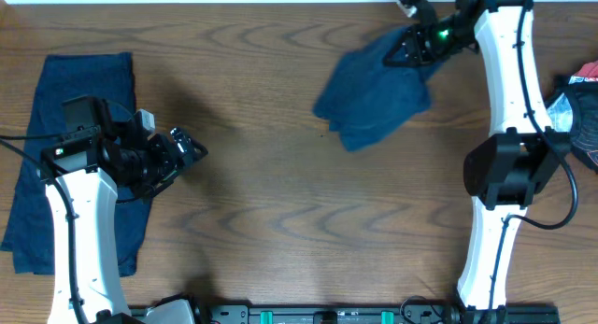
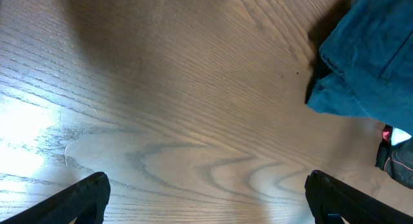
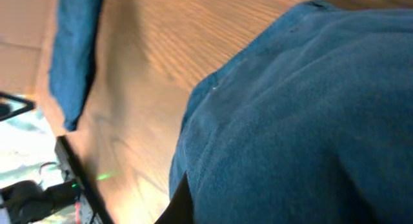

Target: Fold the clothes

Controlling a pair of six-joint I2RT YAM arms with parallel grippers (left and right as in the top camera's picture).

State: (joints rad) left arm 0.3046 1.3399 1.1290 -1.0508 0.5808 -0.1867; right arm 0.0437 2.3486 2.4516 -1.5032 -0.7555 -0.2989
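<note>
The garment is folded up. My right gripper needs to swing back and to the right in the overhead view next, and lower over bare wood to release it.
A crumpled navy garment (image 1: 374, 91) hangs from my right gripper over the back right of the table; it also shows in the left wrist view (image 2: 368, 62) and fills much of the right wrist view (image 3: 303, 121). My right gripper (image 1: 418, 44) is shut on its far edge, the fingers mostly buried in cloth. A second navy garment (image 1: 75, 156) lies flat and long at the left edge, partly under my left arm; it also shows far off in the right wrist view (image 3: 74, 50). My left gripper (image 1: 187, 148) is open and empty, high over bare wood right of that garment.
A dark and red item (image 1: 581, 109) sits at the right edge of the table, seen also in the left wrist view (image 2: 395, 153). The wooden table (image 1: 271, 193) lies between the two garments.
</note>
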